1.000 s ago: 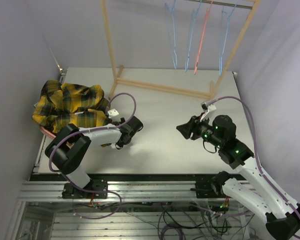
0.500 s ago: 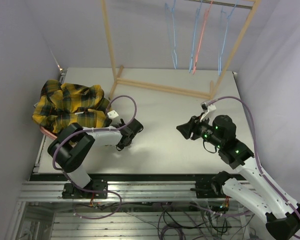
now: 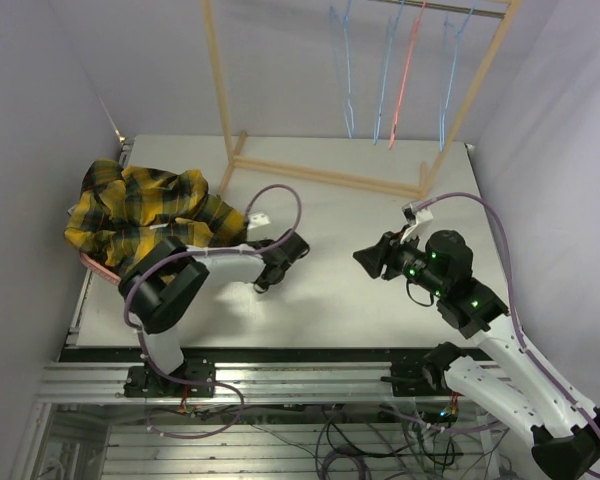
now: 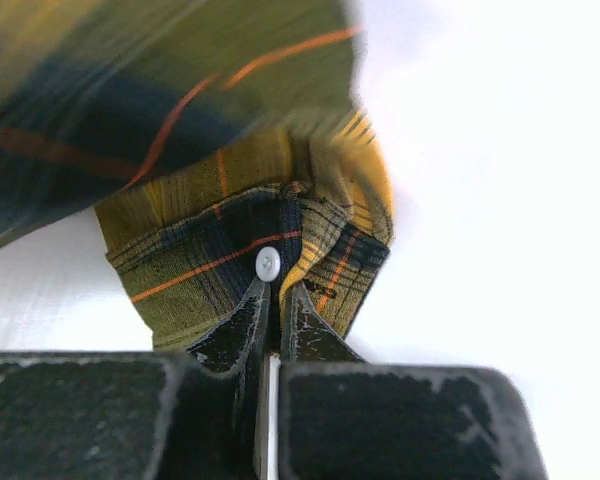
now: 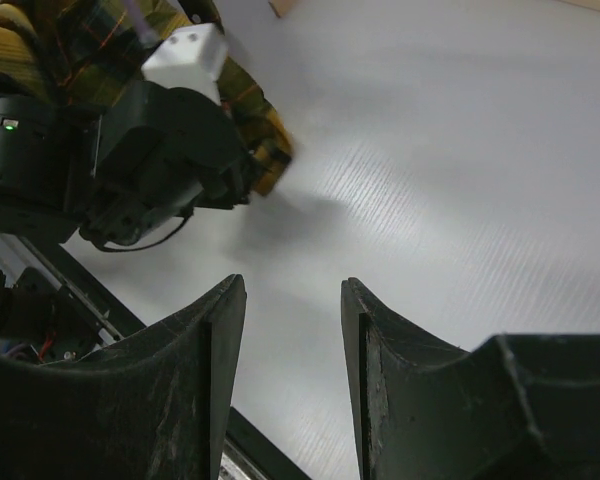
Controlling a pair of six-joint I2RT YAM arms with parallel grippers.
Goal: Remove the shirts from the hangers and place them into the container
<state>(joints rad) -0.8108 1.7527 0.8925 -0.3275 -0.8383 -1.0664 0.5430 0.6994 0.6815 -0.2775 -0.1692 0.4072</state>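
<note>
My left gripper holds the shirt's cuff (image 4: 210, 262) outside the container, so next it needs to go up, swing left in the top view over the pile of shirts, and go down to release the cuff.
A yellow-and-black plaid shirt (image 3: 140, 212) is heaped at the table's left, over the salmon-pink container (image 3: 92, 263), of which only a strip of rim shows. My left gripper (image 3: 264, 282) (image 4: 276, 290) is shut on the shirt's cuff (image 4: 210, 262), beside a white button (image 4: 267, 263), low over the table right of the heap. In the right wrist view the cuff (image 5: 268, 152) sticks out of the left gripper's tip. My right gripper (image 3: 365, 260) (image 5: 292, 285) hangs open and empty to the right, facing the left arm. Bare blue hangers (image 3: 346, 80) and a red hanger (image 3: 406, 70) hang at the back.
A light wooden rack (image 3: 325, 178) stands across the back of the table, its post (image 3: 218, 90) rising near the shirt heap. The table's near edge (image 3: 280, 350) runs just below both grippers. Walls close in on the left and right.
My left gripper has closed on the cuff and moved right, away from the heap, drawing the sleeve out with it. The right arm has stayed still.
</note>
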